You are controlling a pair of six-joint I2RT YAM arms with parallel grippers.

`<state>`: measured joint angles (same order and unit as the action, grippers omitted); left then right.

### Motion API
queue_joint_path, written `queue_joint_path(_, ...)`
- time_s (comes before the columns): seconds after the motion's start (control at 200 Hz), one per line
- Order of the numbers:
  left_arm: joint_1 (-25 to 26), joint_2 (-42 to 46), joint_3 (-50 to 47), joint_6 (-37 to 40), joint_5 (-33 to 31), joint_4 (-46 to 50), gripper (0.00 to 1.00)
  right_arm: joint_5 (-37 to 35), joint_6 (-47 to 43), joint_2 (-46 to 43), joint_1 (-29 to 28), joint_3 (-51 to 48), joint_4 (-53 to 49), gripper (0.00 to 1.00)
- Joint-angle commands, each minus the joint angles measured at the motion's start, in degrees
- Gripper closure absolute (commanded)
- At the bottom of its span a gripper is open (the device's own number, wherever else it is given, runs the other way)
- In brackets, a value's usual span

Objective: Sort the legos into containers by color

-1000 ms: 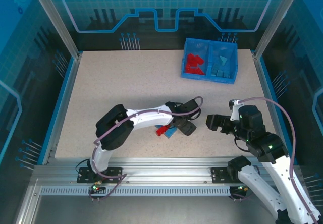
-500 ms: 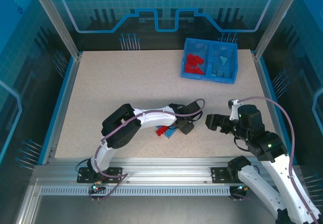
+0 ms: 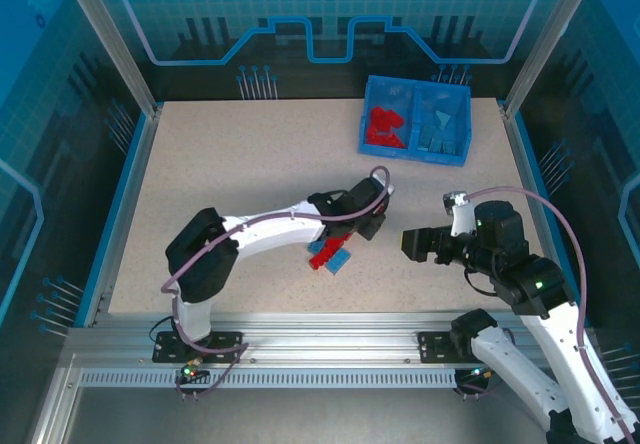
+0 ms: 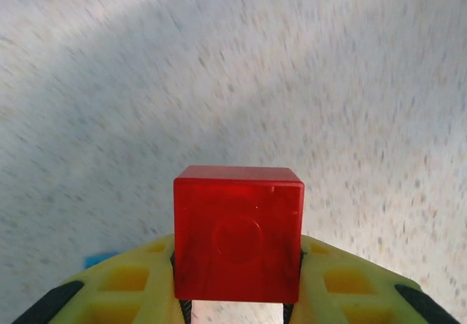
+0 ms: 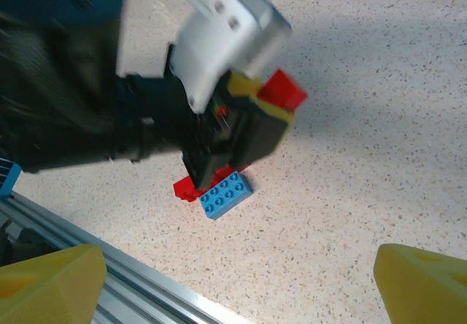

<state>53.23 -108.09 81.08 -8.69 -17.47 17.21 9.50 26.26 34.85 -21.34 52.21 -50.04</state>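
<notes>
I need to carry the red lego with my left gripper next and let go of it over the bin with the matching red legos, because that bin lies outward.
My left gripper (image 4: 238, 269) is shut on a red lego (image 4: 238, 233), held off the speckled table. In the right wrist view that same red lego (image 5: 283, 90) sticks out of the left gripper's yellow fingers (image 5: 255, 98). From above, the left gripper (image 3: 364, 216) hangs near the table's middle. Below it a red lego (image 3: 321, 254) and a light blue lego (image 3: 340, 261) lie touching on the table. My right gripper (image 3: 410, 244) stands open to the right of them, with nothing between its fingers (image 5: 51, 280). The blue bin (image 3: 412, 154) at the far right holds red legos (image 3: 383, 127) in its left container and blue legos (image 3: 440, 126) in its right.
The metal rail (image 3: 320, 329) runs along the table's near edge, close to the group of loose legos. Blue side walls (image 3: 125, 194) border the table. Open tabletop (image 3: 250, 154) stretches between the left gripper and the bin.
The left gripper closed on the red lego beside the loose group of legos and lifted it up and away from the near edge. The right arm shifted only slightly.
</notes>
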Motion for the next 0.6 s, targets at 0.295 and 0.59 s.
queue_joint_path(0.295, -11.97, -18.92, 30.69, 4.43, -2.22, -2.45, 0.76, -1.49, 2.46, -0.3, -0.08, 0.79, 2.4, 0.03)
queue_joint_path(0.59, -14.85, -37.13, 57.12, 13.64, -0.24, -7.27, 0.74, -1.89, 1.95, 0.31, -0.1, 1.58, 1.62, 0.03)
